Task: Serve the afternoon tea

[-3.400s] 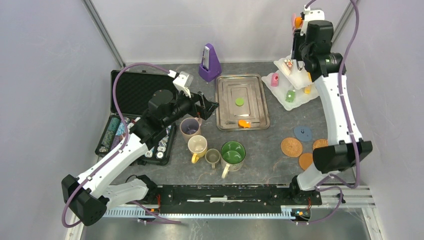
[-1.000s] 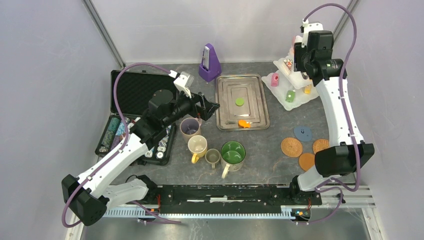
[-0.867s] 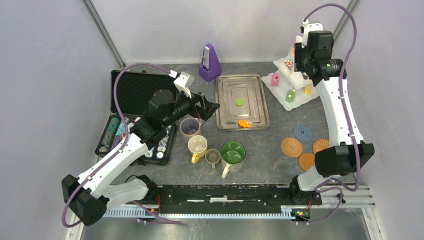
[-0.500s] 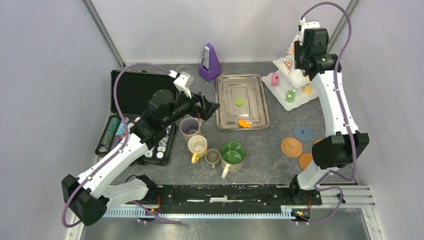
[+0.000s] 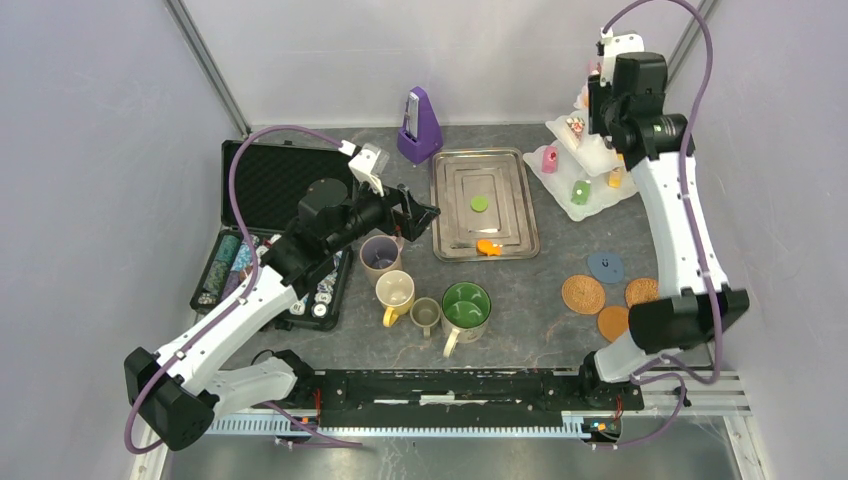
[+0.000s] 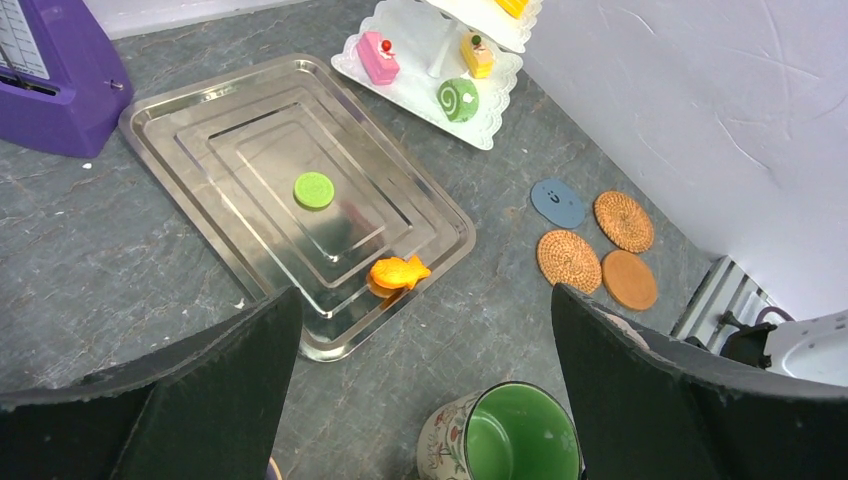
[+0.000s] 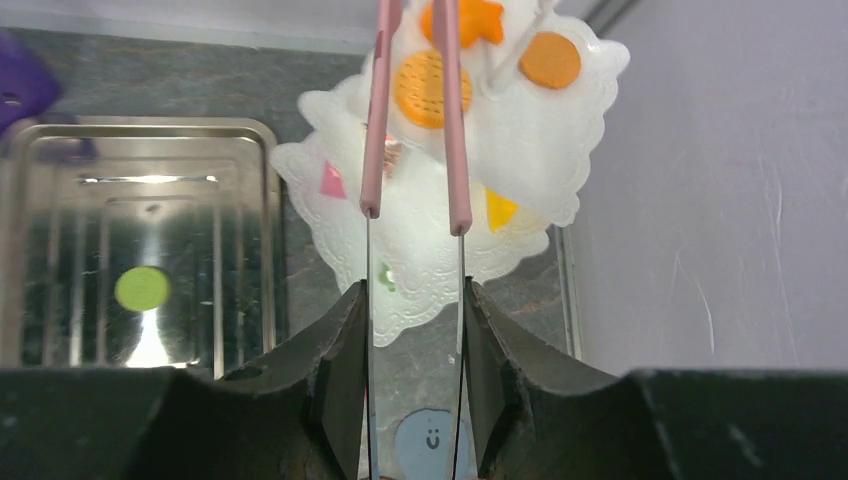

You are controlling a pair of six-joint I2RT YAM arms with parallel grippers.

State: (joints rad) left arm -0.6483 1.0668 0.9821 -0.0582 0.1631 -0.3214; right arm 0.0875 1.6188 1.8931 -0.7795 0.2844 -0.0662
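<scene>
Next, my right gripper comes back and lowers its tongs around the orange fish, which lies below it and to its left in the top view.
My right gripper is open, with pink-tipped tongs between its fingers, held above the white three-tier stand. Nothing sits between the tong arms; their tips run past the top edge of the view. Orange pastries lie on the upper tier. On the lower tier are a pink pastry and a green one. A green disc and an orange fish lie in the steel tray. My left gripper hangs open over the mauve mug, by the yellow, olive and big green mugs.
Three cork coasters and a blue one lie at the right front. A purple metronome stands behind the tray. An open black case with poker chips fills the left side. Walls close in on three sides.
My right wrist has come down and shifted a little above the stand, and its jaws have opened, letting go of an orange piece. The left arm has not moved.
</scene>
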